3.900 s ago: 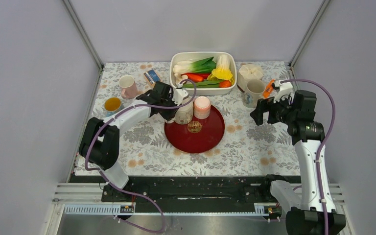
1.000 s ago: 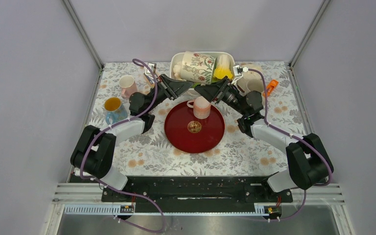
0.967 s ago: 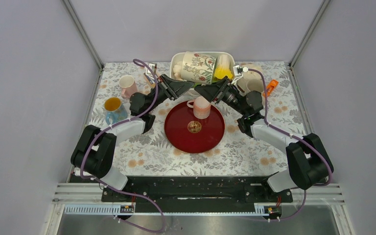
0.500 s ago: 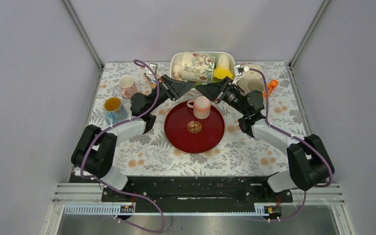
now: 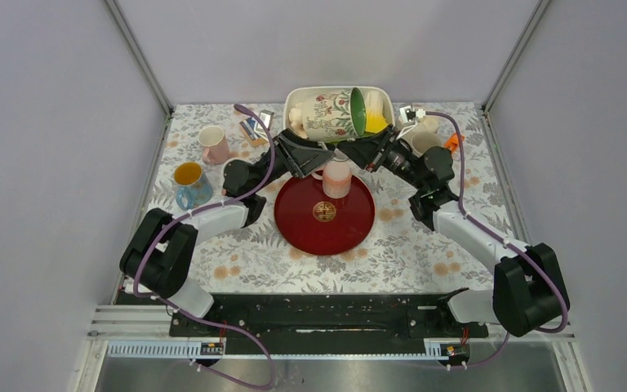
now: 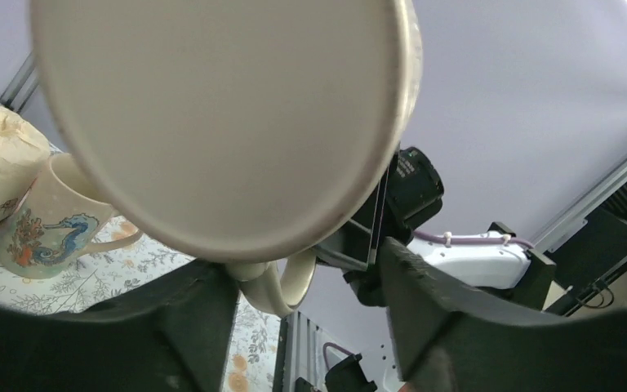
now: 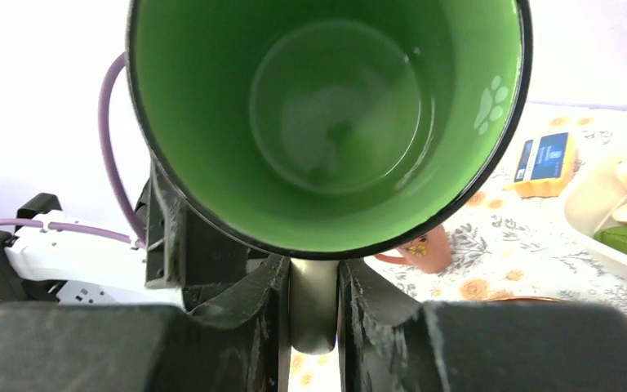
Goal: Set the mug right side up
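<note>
My right gripper swings next to its right in the top view, to the tabletop beside the seahorse mug, then should turn the sideways mug opening-up, lower and release.
The mug is cream with a flower pattern and a green inside. It hangs on its side in the air above the white bin, mouth turned to the right. My right gripper is shut on the mug's handle, and the green inside fills the right wrist view. My left gripper stands open just below the mug's base. Its fingers sit either side of the handle without touching it.
A red tray holds an upside-down pink cup. Behind it is a white bin of vegetables. A pink mug and a blue mug stand at the left, a seahorse mug at the right.
My left gripper has opened and let go of the mug. The mug, now held by the right gripper alone, has turned so its green mouth shows. Both arms rose and came closer together.
</note>
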Available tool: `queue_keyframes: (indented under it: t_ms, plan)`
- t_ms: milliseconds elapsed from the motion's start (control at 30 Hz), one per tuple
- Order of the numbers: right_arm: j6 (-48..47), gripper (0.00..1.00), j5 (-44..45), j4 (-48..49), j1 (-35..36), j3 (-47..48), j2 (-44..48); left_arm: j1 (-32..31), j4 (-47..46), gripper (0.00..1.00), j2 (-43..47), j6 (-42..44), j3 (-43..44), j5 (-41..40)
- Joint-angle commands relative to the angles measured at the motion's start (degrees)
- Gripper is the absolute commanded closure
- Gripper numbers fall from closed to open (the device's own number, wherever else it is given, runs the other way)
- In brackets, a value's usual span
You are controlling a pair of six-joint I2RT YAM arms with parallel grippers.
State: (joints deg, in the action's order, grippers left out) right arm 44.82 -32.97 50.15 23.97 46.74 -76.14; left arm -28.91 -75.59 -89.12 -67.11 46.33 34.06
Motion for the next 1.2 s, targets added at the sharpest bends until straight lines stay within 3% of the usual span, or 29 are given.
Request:
queue_keyframes:
  t_ms: [0,200,600,867,1033,1167]
  plan:
    - [-6.8,1.0,2.85,2.57,-2.31,4.73,4.4,-1.23,-9.77,0.02,1.25,0.75,0.54,2.24]
    - [-9.31,1.0,1.13,0.48,-2.99,5.98,7.09,-1.33,-8.38,0.01,1.75,2.19,-0.71,1.71]
    - [-8.75,1.0,0.68,-3.61,-9.16,9.79,11.47,-1.42,5.87,0.01,2.41,11.41,-2.49,1.59]
    - [-31.44,1.0,2.1,-31.81,-9.82,14.71,18.4,-1.03,30.01,0.01,4.13,19.2,5.25,4.21]
    - [-41.09,1.0,4.38,-42.76,-10.14,12.66,25.2,1.17,33.31,0.01,5.73,20.48,7.66,4.7]
    - [-47.02,1.0,8.27,-52.4,-10.95,11.34,29.38,4.7,46.7,0.01,7.42,30.21,13.84,5.65]
